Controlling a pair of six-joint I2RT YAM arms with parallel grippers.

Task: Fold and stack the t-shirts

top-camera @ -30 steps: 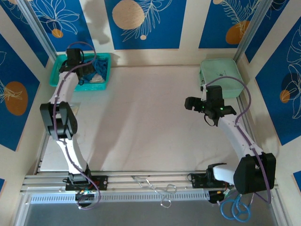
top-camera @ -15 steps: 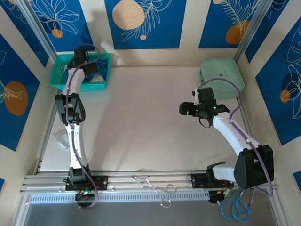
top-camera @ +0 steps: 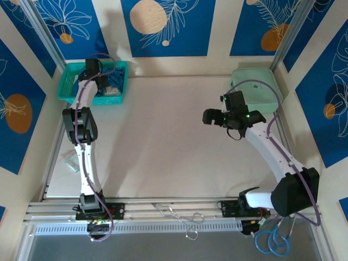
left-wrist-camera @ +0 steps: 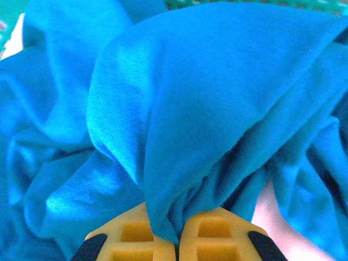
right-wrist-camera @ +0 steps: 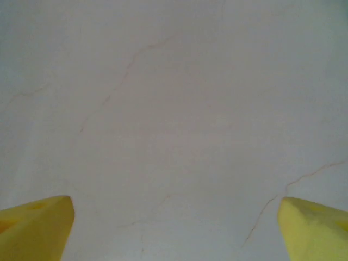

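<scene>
The robot should next lift its left gripper up out of the basket (top-camera: 69, 82), bring the t-shirt back over the white table cover (top-camera: 166, 138) and let go of it where the cover is bare.
A crumpled teal-blue t-shirt (left-wrist-camera: 206, 98) lies bunched in the teal basket (top-camera: 69, 82) at the table's back left. My left gripper (left-wrist-camera: 178, 239) is down in that basket, its yellow fingers (left-wrist-camera: 130, 236) shut on a fold of the t-shirt. In the top view the left arm reaches to the basket, and the left gripper (top-camera: 103, 82) sits over the blue cloth (top-camera: 115, 79). My right gripper (top-camera: 211, 117) hovers open over the bare white table cover right of centre. Its yellow fingertips (right-wrist-camera: 38, 225) stand wide apart with nothing between them.
A pale green lidded box (top-camera: 255, 89) sits at the back right, just behind the right arm. White cloth (top-camera: 111, 91) also lies in the basket. The white table cover (top-camera: 163, 141) stretches across the middle. Loose wire and scissors-like metal lie on the front rail (top-camera: 179, 215).
The right gripper has moved left and toward the back over the table. The left arm has moved down into the basket and its gripper has shifted slightly right.
</scene>
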